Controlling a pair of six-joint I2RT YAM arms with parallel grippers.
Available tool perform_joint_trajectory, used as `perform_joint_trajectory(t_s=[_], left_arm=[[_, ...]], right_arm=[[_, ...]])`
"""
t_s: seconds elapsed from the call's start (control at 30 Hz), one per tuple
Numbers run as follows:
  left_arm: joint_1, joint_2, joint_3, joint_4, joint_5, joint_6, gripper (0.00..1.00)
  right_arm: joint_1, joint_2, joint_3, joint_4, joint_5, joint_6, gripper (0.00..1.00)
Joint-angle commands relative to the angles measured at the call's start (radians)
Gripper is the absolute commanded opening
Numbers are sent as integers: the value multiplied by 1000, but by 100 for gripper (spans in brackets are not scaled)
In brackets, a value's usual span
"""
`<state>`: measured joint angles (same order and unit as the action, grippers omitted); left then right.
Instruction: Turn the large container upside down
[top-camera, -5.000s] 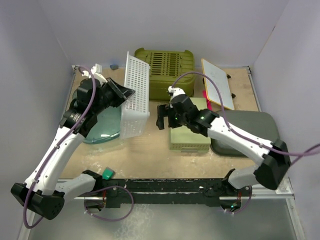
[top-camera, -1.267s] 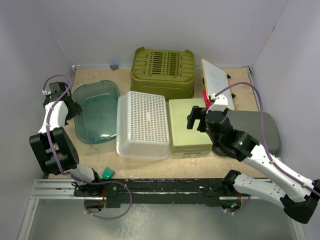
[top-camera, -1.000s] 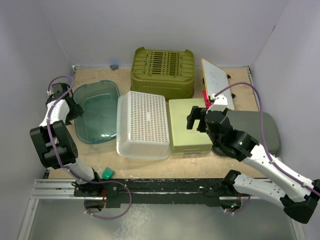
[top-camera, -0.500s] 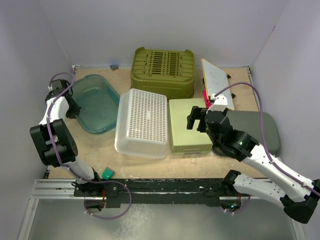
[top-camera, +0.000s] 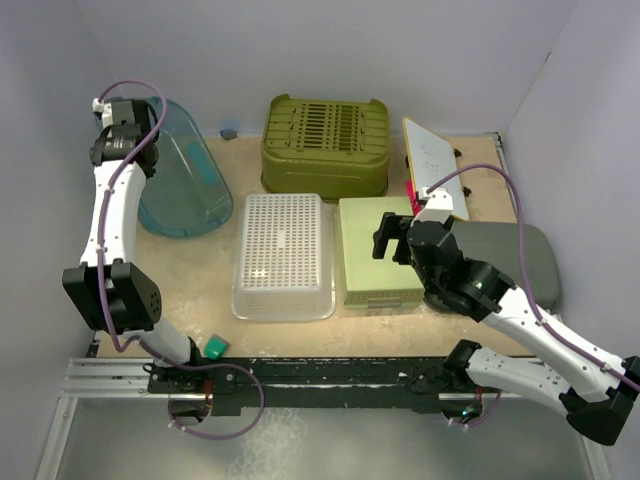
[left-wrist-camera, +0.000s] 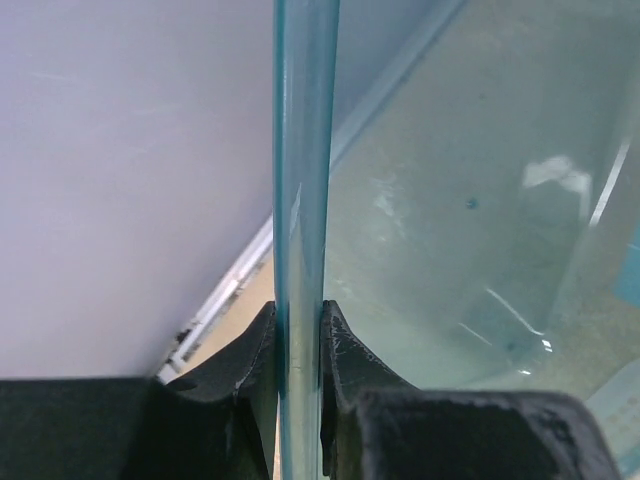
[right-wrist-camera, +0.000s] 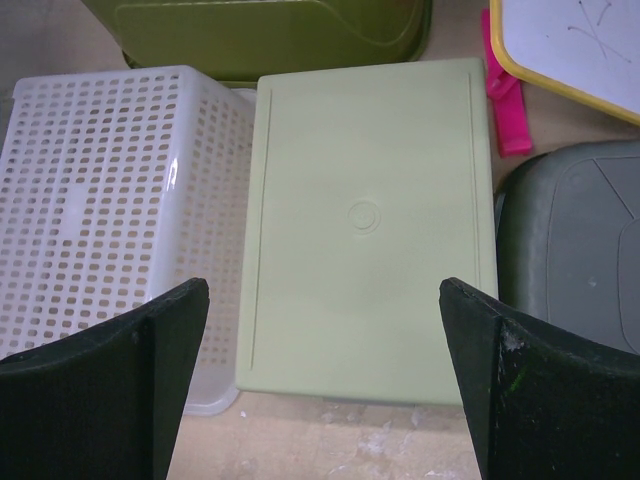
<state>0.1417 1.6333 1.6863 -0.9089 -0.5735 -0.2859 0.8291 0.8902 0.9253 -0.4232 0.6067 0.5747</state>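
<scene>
My left gripper swings the tub's pinched rim back and toward the white basket next, fingers turning toward the tub's side, then releases, as the tub (top-camera: 182, 180) is only tipped.
The large container is a clear teal tub (top-camera: 182, 180). It is tipped up on its edge at the back left, its far rim raised high. My left gripper (top-camera: 122, 138) is shut on that raised rim. In the left wrist view the teal rim (left-wrist-camera: 300, 180) runs straight up between my fingers (left-wrist-camera: 255, 360), and my left gripper (left-wrist-camera: 298, 345) pinches it. My right gripper (top-camera: 392, 236) is open and empty, hovering over the light green box (top-camera: 376, 250). In the right wrist view the right gripper (right-wrist-camera: 320, 300) holds nothing above that box (right-wrist-camera: 370, 220).
A white perforated basket (top-camera: 283, 254) lies upside down beside the light green box. An olive crate (top-camera: 325, 145) stands at the back. A whiteboard (top-camera: 436, 165), a pink clip (right-wrist-camera: 500, 95) and a grey lid (top-camera: 512, 258) are on the right. A small green object (top-camera: 215, 347) lies at the front edge.
My left gripper has moved toward the back left, tipping the teal tub from flat up onto its edge. The white basket has settled flat. The right arm has moved to the right.
</scene>
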Motion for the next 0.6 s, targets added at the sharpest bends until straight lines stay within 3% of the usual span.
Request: perform_joint_trajectory(t_s=[0.0, 0.23, 0.57], left_arm=[[-43, -60, 118, -41, -208, 45, 0], [-218, -39, 125, -63, -520, 128, 0], [-316, 17, -28, 57, -956, 239, 0]], right_arm=[[1, -2, 9, 14, 11, 7, 99], [1, 7, 9, 26, 6, 9, 99], [2, 8, 10, 21, 10, 9, 99]])
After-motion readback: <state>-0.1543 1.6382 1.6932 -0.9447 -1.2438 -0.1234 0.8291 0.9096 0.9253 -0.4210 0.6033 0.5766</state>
